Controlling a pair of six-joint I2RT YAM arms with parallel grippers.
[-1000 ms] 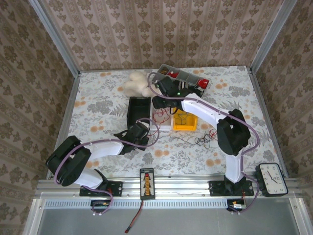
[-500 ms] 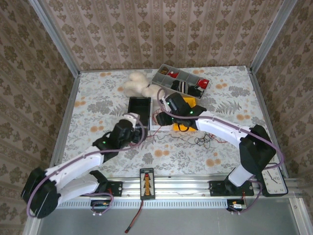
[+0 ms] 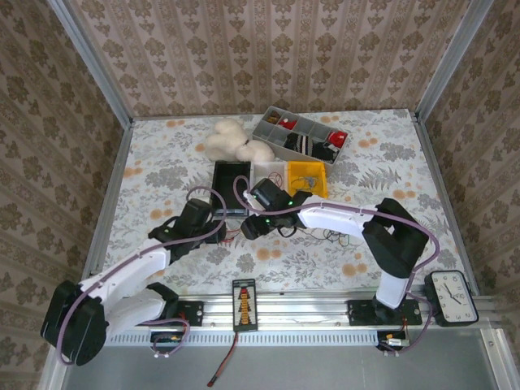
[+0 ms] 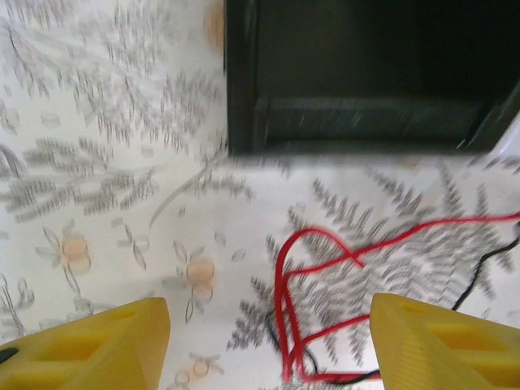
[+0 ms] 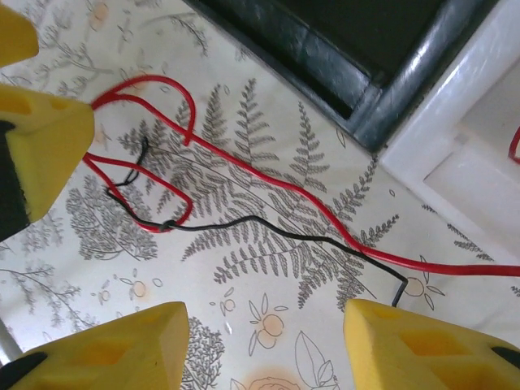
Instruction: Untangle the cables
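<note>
My right gripper moves away from the left gripper next and down onto the black cable's sharp bend [image 5: 404,282], since that lies below and just beyond its fingers.
A thin red cable [image 5: 244,166] loops over the flowered tablecloth, and a thin black cable [image 5: 268,223] lies across it at one loop. The red loops [image 4: 302,309] also lie between my left fingers. My left gripper [image 4: 268,349] hovers open just above them, nothing held. My right gripper [image 5: 264,349] is open too, low over the cloth, with the black cable just beyond its fingertips. In the top view the left gripper [image 3: 219,226] and right gripper [image 3: 248,227] face each other closely over the red cable [image 3: 236,236]. More black cable [image 3: 333,236] lies to the right. The blue wire is in the yellow bin.
A black bin [image 3: 231,180] stands just behind the grippers, with a white bin [image 3: 268,172] and a yellow bin [image 3: 307,179] beside it. A grey divided tray [image 3: 301,134] and a plush toy [image 3: 236,142] sit at the back. A clock [image 3: 449,296] is at the front right.
My right gripper has come from over the bins down and leftward to the cloth by the red loops. My left gripper has drawn back to the left, facing it.
</note>
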